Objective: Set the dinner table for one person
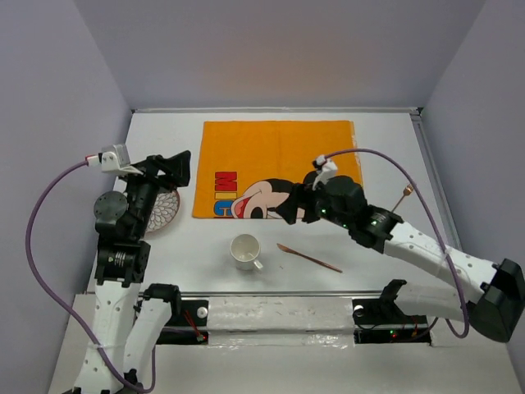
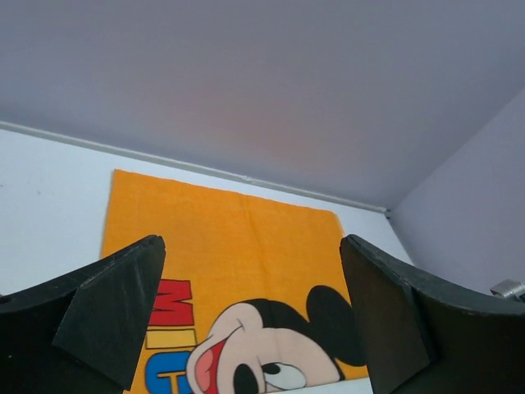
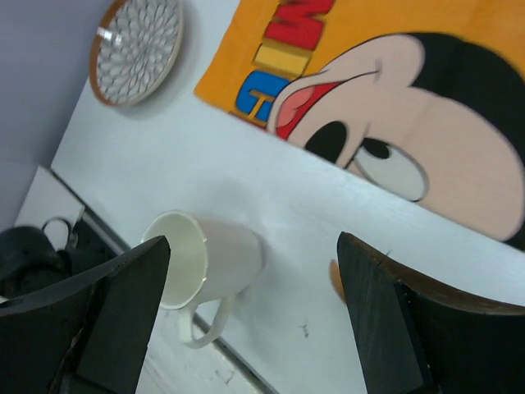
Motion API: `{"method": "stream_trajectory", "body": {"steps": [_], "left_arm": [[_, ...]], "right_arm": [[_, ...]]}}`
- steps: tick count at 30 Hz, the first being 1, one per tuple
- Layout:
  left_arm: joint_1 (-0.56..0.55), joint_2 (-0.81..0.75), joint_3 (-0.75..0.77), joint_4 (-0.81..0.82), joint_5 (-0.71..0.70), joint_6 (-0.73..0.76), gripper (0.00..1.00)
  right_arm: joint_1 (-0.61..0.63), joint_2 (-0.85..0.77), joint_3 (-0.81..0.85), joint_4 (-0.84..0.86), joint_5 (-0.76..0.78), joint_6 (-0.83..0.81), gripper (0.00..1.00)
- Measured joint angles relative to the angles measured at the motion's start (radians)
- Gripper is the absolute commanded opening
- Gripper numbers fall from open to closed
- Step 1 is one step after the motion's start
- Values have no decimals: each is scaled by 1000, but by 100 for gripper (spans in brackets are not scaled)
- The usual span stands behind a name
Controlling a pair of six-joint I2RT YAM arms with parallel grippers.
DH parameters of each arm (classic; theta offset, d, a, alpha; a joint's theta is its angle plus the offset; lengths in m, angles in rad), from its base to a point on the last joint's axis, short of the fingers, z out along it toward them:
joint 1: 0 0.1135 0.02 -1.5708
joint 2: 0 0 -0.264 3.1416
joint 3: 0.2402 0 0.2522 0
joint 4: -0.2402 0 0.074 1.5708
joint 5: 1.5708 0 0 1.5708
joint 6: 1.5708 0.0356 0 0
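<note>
My right gripper moves back down to the white mug's rim next, on the side facing the thin copper utensil (image 1: pixel 309 258).
The white dinner table (image 1: pixel 164 131) carries an orange Mickey Mouse cloth (image 1: pixel 279 156) at the back centre. A white mug (image 1: pixel 246 251) stands upright in front of the cloth. A thin copper utensil (image 1: pixel 309 258) lies to its right. A small patterned plate (image 1: pixel 164 210) lies at the left, partly under the left arm. My left gripper (image 1: pixel 182 171) is open and empty, raised at the cloth's left edge; its view shows the cloth (image 2: pixel 238 254) between the fingers (image 2: pixel 115 312). My right gripper (image 1: pixel 287 209) is open and empty above the cloth's front edge, with the mug (image 3: pixel 205 267) and the plate (image 3: pixel 138 49) in its view.
A second copper utensil (image 1: pixel 404 195) lies at the right of the cloth, near my right arm. A metal rail (image 1: pixel 271 293) runs along the near table edge. Grey walls close the back and both sides.
</note>
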Motion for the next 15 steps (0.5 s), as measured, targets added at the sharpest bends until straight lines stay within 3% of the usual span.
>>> {"method": "stream_trajectory", "body": {"steps": [6,9,15], "left_arm": [[-52,-72,-48,-71,-33,132,99],[-60,-94,-108,-111,-63,162,99],[-74,-89,-119,-133,-92,193,99]], "right_arm": [[264,247,144,-32,89,-30,85],[325,329,191,-73,135,-41,82],[377,412,220,-146,187,-43,64]]}}
